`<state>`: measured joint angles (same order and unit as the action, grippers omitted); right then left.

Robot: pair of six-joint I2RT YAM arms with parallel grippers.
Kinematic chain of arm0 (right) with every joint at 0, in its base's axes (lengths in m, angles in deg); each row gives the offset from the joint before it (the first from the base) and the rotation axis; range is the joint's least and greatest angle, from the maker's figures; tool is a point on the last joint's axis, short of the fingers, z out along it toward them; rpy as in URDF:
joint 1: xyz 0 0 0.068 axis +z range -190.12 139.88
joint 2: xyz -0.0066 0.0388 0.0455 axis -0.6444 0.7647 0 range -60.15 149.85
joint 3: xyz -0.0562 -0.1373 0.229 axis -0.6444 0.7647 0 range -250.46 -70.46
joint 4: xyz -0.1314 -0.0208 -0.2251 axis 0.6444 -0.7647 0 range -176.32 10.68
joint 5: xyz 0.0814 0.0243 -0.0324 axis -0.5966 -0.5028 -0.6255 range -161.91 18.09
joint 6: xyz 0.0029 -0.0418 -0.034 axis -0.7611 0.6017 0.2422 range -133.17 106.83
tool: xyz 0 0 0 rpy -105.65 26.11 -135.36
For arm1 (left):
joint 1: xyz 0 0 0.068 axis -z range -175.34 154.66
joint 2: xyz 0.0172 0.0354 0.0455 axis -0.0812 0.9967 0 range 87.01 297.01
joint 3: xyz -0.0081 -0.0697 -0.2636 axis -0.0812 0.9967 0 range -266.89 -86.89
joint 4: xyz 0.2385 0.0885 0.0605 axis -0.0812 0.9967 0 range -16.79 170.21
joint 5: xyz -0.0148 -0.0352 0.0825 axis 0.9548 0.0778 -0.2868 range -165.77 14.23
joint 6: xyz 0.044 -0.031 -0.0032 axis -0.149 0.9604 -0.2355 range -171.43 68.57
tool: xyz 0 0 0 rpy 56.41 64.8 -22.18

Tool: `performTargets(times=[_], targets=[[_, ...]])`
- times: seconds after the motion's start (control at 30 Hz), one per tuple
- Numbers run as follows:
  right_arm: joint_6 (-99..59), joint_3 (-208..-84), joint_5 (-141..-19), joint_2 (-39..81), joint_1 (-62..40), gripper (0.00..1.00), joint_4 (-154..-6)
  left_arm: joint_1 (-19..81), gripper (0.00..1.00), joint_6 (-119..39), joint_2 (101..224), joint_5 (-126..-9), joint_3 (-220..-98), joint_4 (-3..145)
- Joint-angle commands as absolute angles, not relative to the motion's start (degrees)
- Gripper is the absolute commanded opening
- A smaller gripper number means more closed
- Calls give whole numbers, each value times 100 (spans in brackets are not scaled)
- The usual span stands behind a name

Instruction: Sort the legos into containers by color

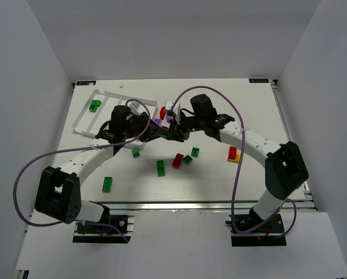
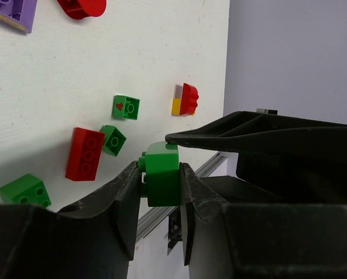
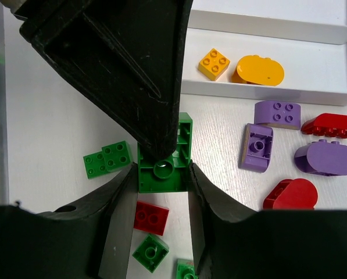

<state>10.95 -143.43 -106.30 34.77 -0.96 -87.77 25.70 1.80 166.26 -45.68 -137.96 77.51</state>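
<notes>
The tray section holding green [image 1: 90, 117] is to the gripper's left in the top view, so the robot's left gripper needs to swing over it next and let go of its lego.
Both grippers meet over the middle of the table on one green lego [image 2: 161, 171]. My left gripper [image 2: 160, 177] is shut on its sides, and a finger [image 2: 231, 135] of the right gripper rests on its top. From the right wrist the same green lego [image 3: 161, 173] shows its hollow underside, pinched in my right gripper [image 3: 161, 181], with a second green part [image 3: 185, 135] joined behind it. The left gripper's fingers [image 3: 132, 75] cover its far end. The white tray of containers [image 1: 83, 116] lies at the back left with a green lego [image 1: 95, 105] in it.
Loose legos lie below the grippers: green [image 1: 160, 167], red [image 1: 177, 160], green [image 1: 107, 183], and a red-and-yellow pair [image 1: 233, 154]. Purple [image 3: 276, 113] and red [image 3: 290, 195] rounded ones lie beside the tray wall [image 3: 266, 93]. Orange ones [image 3: 259, 70] sit in one compartment.
</notes>
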Motion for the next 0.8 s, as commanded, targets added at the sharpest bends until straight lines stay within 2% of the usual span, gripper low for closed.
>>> performTargets(times=[0.0,0.03,0.1,0.13,0.17,0.23,0.3,0.33,0.57,0.77], targets=[[986,-14534,-10812,3434,-31,9,-8460,2593,30,104,16664,-4483,-13857,7682],[968,-14534,-10812,3460,-31,13,-8451,2593,27,130,16699,-4466,-13874,7673],[959,-14534,-10812,3477,-22,30,-8433,2593,21,122,16717,-4430,-13901,7742],[959,-14534,-10795,3504,-22,37,-8433,2593,19,43,16726,-4439,-13927,7821],[959,-14525,-10751,3504,-22,47,-8433,2593,19,-1,16726,-4526,-14006,7918],[968,-14499,-10707,3504,-22,59,-8372,2549,16,-256,16743,-4658,-14129,8304],[977,-14437,-10672,3504,-31,82,-8319,2418,14,-414,16813,-4772,-14330,8716],[985,-14429,-10654,3513,-22,89,-8284,2348,13,-519,16822,-4808,-14375,8814],[1144,-14201,-10391,3390,-48,89,-8205,1381,10,-1143,16805,-5396,-14744,9745],[1416,-13506,-10373,2995,-118,89,-7565,757,10,-2014,17261,-7065,-15438,10450]])
